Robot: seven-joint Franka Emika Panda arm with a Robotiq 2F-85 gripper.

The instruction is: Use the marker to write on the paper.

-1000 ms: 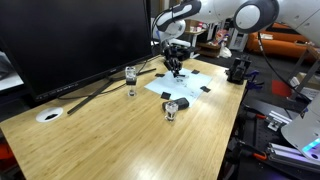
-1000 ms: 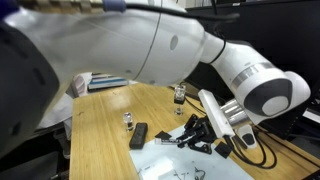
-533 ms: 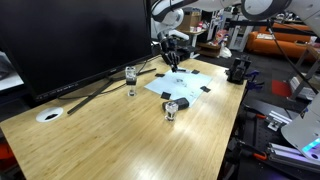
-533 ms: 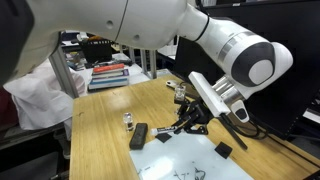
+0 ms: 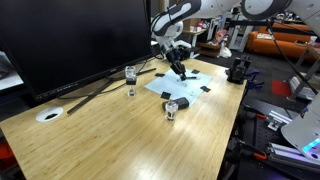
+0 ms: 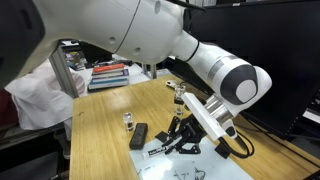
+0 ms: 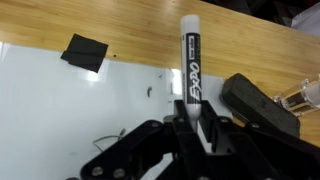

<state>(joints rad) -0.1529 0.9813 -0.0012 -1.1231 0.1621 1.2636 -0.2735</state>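
The gripper carries the marker off the sheet toward the black block and down onto the bare wood (image 5: 151,101) (image 7: 232,47) next, since dark strokes already show on the paper.
The paper (image 5: 187,84) is a pale white sheet lying flat on the wooden table, with faint dark marks and small black pieces (image 7: 84,52) at its corners. It also shows in the other exterior view (image 6: 200,166) and in the wrist view (image 7: 60,110). My gripper (image 5: 177,67) is low over the paper and is shut on a white marker with black lettering (image 7: 190,60). In the wrist view the fingers (image 7: 190,125) clamp the marker's lower body, and the tip is hidden behind them. In an exterior view the gripper (image 6: 180,135) holds the marker (image 6: 158,151) slanted towards the paper.
A black block (image 6: 139,135) lies beside the paper, also in the wrist view (image 7: 258,100). Two small glasses (image 5: 131,78) (image 5: 172,108) stand near the sheet. A round white disc (image 5: 49,115) lies far off. A large black monitor (image 5: 70,40) stands behind.
The gripper, still shut on the marker, rose off the paper half a second ago and has now come back down over the sheet.
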